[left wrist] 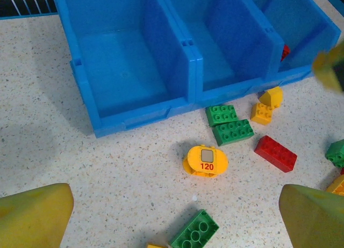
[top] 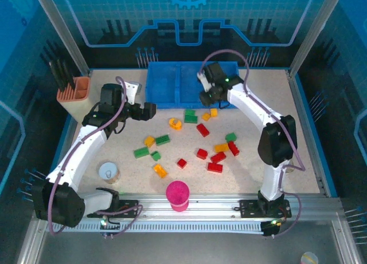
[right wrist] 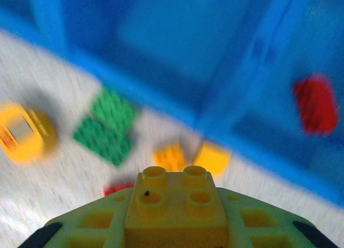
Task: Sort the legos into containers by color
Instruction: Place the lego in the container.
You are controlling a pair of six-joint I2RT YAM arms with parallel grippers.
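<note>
My right gripper holds the yellow brick (right wrist: 176,205) and next needs to carry it outward over the tray and down into the tray's bare middle section (right wrist: 161,41), because the section beside it already holds red.
The blue tray (top: 172,83) stands at the back; its right compartment holds one red brick (right wrist: 316,105). My right gripper (top: 209,96) hangs over the tray's front edge, shut on a yellow four-stud brick (right wrist: 176,205); this wrist view is blurred. Red, green and orange-yellow legos lie scattered across the table's middle (top: 200,146). My left gripper (top: 150,110) is open and holds nothing, its fingertips (left wrist: 37,213) wide apart above the table. Ahead of it lie a rounded yellow piece marked 120 (left wrist: 205,160), two green bricks (left wrist: 231,124) and a red brick (left wrist: 276,153).
A pink ribbed cup (top: 177,194) stands at the front edge, with a small round tin (top: 108,172) to its left. The peach tool holder (top: 74,95) sits at the back left. The tray's left compartment (left wrist: 118,70) and middle compartment (left wrist: 220,49) look bare.
</note>
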